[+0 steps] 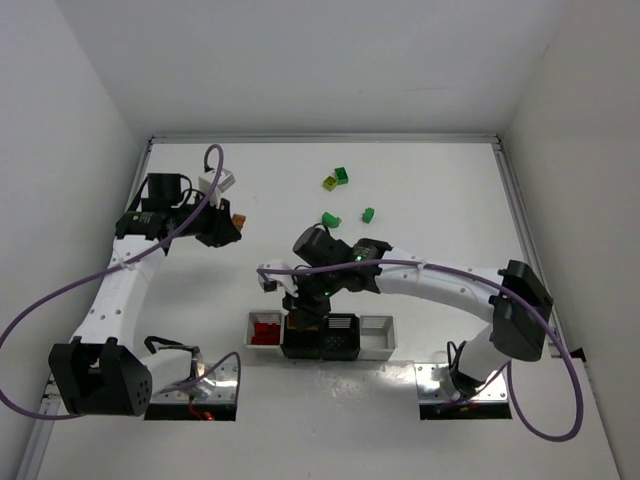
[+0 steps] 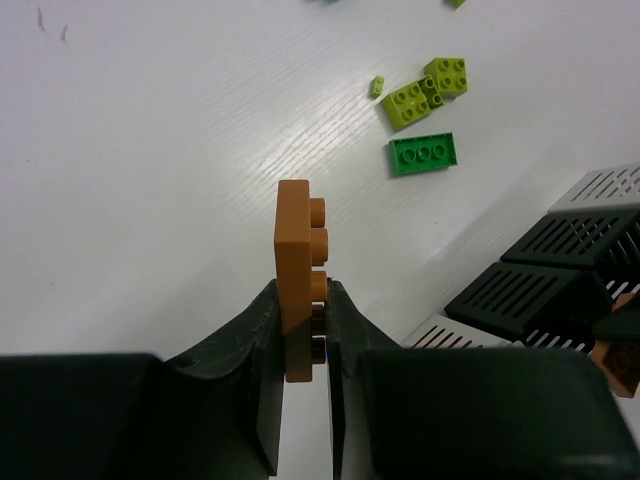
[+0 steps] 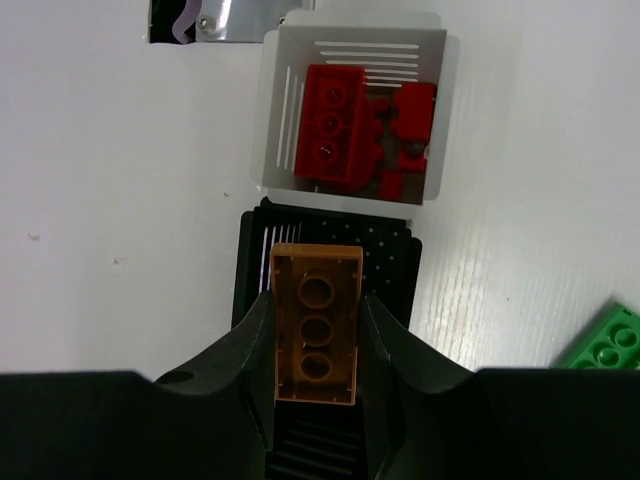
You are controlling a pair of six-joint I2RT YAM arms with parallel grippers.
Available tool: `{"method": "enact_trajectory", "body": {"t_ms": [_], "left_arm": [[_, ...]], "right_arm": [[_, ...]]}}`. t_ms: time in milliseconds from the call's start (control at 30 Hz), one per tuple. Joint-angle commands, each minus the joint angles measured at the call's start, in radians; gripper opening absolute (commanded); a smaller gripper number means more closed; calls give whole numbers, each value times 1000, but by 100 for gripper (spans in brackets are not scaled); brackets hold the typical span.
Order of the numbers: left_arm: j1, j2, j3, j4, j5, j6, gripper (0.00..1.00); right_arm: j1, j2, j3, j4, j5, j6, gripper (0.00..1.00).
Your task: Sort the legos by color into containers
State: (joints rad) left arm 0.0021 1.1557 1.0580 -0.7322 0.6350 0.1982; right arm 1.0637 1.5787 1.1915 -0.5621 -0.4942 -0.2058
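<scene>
My left gripper is to swing back next, to its right in the top view, and it should release over the black bin under the matching lego [image 1: 301,342] [image 2: 518,298].
My left gripper [image 1: 224,228] is shut on a brown-orange lego [image 2: 296,260], held edge-on above the bare table at the left. My right gripper [image 1: 302,298] is shut on another brown-orange lego [image 3: 317,325], its hollow underside facing the camera, directly above the left black bin [image 3: 395,262]. The containers [image 1: 320,337] are a row of four bins. The left white bin [image 3: 290,100] holds several red legos [image 3: 335,130]. Green legos [image 1: 330,219] and yellow-green legos [image 1: 329,183] lie on the table beyond the bins. They also show in the left wrist view [image 2: 424,154].
The metal base plates [image 1: 215,385] sit at the near edge, close in front of the bins. White walls enclose the table on three sides. A green lego [image 3: 605,345] lies just right of the bins in the right wrist view.
</scene>
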Motion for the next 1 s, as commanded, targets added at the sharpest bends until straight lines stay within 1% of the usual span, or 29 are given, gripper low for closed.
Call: {"method": "enact_trajectory", "body": {"t_ms": [0, 100, 133, 167, 233, 267, 333, 400, 500, 533, 567, 633, 667, 733, 767, 800, 833, 867, 900, 967], "left_arm": [[15, 1, 22, 5, 9, -6, 7], [15, 1, 22, 5, 9, 4, 7], [15, 1, 22, 5, 20, 13, 7], [15, 1, 22, 5, 20, 14, 7], [15, 1, 22, -5, 34, 26, 8], [15, 1, 22, -6, 44, 41, 8], [15, 1, 22, -6, 55, 50, 8], [15, 10, 22, -6, 80, 60, 8], [15, 31, 13, -6, 127, 60, 8], [6, 32, 13, -6, 141, 60, 8], [6, 32, 25, -6, 162, 60, 8], [-61, 32, 25, -6, 163, 73, 8], [-89, 32, 25, -6, 146, 73, 9], [-148, 32, 25, -6, 118, 87, 9], [-193, 32, 16, -6, 118, 87, 9], [-214, 32, 16, -6, 118, 87, 9], [-232, 32, 4, -6, 127, 87, 9], [-273, 32, 3, -6, 127, 101, 9], [-293, 32, -6, -6, 140, 101, 11], [-341, 32, -15, -21, 153, 139, 12]], "right_arm": [[22, 38, 20, 51, 5, 5, 10], [33, 50, 42, 33, 5, -4, 21], [33, 50, 42, 33, 5, -4, 32], [33, 50, 42, 33, 17, -4, 38], [33, 50, 51, 33, 45, -4, 47], [33, 28, 51, 33, 64, -4, 55], [33, 4, 42, 44, 88, 5, 62], [22, -35, 42, 44, 132, 5, 65], [4, -61, 42, 24, 232, -4, 65], [-13, -90, 51, 34, 309, -4, 65], [-52, -103, 69, 34, 337, 8, 65], [-114, -114, 114, 34, 385, 34, 65], [-187, -123, 114, 53, 402, 49, 64], [-267, -134, 70, 99, 459, 91, 64], [-351, -152, 47, 119, 474, 107, 64], [-398, -152, 25, 132, 485, 123, 64], [-444, -152, -1, 133, 485, 149, 64], [-487, -152, -1, 122, 476, 160, 64], [-567, -152, -27, 122, 453, 172, 64], [-666, -143, -49, 111, 430, 186, 64]]}}
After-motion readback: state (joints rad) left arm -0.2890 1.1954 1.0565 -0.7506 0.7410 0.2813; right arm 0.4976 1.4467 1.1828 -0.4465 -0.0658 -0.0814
